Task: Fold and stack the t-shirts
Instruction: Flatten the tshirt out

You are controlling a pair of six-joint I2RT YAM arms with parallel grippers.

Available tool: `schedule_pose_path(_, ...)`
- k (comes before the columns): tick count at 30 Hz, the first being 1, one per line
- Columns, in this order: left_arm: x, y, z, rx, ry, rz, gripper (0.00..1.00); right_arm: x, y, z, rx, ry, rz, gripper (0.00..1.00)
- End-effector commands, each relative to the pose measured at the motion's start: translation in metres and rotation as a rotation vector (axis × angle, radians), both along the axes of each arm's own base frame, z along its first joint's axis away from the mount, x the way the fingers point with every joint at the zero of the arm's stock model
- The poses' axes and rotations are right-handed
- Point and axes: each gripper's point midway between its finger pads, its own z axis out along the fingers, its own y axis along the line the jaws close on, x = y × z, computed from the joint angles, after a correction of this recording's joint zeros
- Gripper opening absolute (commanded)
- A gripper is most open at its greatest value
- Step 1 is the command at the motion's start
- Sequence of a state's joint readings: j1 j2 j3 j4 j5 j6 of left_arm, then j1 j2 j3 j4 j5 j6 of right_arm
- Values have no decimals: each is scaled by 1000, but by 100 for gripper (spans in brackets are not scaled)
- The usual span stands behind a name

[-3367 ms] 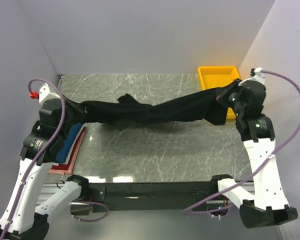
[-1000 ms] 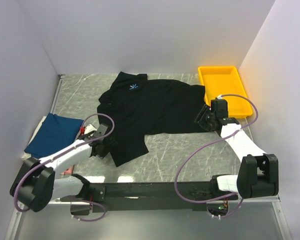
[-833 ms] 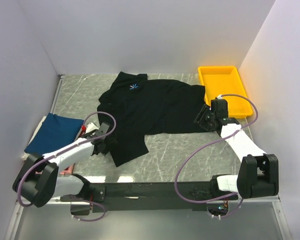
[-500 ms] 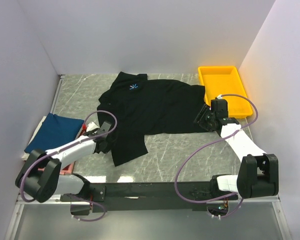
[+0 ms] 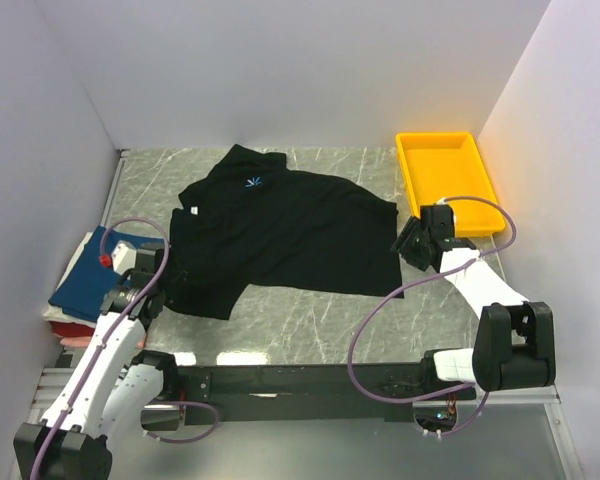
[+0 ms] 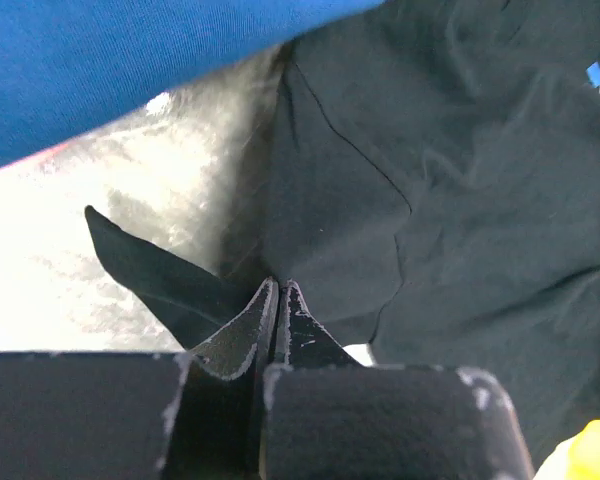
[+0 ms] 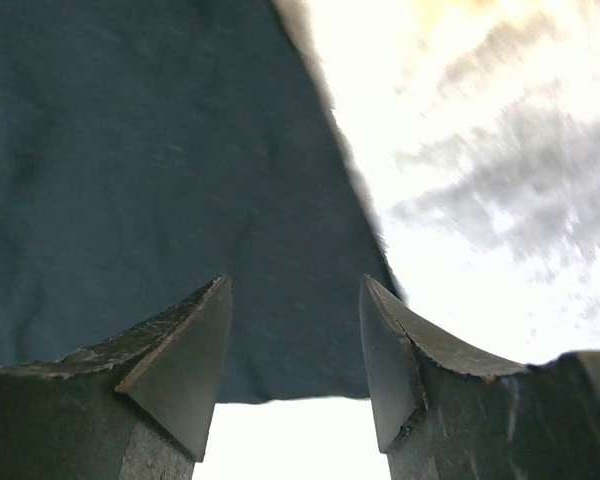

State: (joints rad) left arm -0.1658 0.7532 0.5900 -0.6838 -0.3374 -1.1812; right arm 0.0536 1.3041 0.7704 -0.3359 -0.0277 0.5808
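Note:
The black t-shirt's other end is already pinched by my left gripper, so I should next bring my right gripper back down onto the black t-shirt's near hem corner.
A black t-shirt lies spread flat on the marble table, with a small blue mark near its collar. My left gripper is at the shirt's near-left edge. In the left wrist view that gripper is shut, its tips pinching a fold of the black t-shirt. My right gripper sits low at the shirt's right edge. Seen from the right wrist, the right gripper stands open over the shirt's corner with nothing gripped. A folded navy t-shirt tops a stack with red and pink ones at the left.
A yellow tray stands at the back right, just behind the right gripper. The grey walls close in on the left, back and right. Bare marble table shows in front of the shirt.
The left gripper has come down, shut on the shirt's near-left edge. The black shirt came down with it and lies flatter. The right gripper has opened part way.

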Motion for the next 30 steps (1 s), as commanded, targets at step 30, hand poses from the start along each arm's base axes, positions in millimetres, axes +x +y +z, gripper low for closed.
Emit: schedule_pose_path(30,14,-24,5,-31,-25,-175,0,-69,10,-83,73,282,-77,42)
